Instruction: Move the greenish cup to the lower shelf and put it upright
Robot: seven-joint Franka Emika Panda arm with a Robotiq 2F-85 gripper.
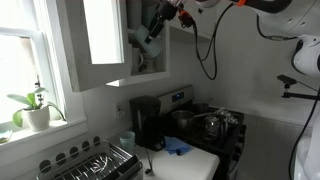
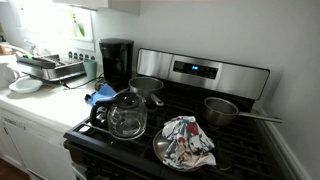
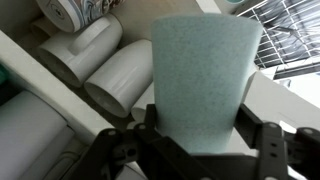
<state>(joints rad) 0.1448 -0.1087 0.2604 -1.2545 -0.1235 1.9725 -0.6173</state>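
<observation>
The gripper turns and lowers next toward the shelf beside the white mugs to release the greenish cup. The cup still hangs above the lower shelf.
In the wrist view the greenish cup [image 3: 205,60] fills the middle, a pale grey-green tapered tumbler. My gripper [image 3: 195,128] is shut on it, with one black jaw on each side of its narrower end. In an exterior view the gripper [image 1: 152,30] is up inside the open white wall cupboard and holds the cup [image 1: 138,42] above the lower shelf [image 1: 150,78]. The cup points sideways and downward, not upright. The arm does not show in the exterior view of the stove.
White mugs [image 3: 118,75] stand left of the cup, with a patterned cup [image 3: 75,10] behind them. The cupboard door [image 1: 100,40] stands open. Below are a coffee maker [image 1: 146,122], a dish rack [image 1: 95,163] and a stove with pots [image 2: 130,115].
</observation>
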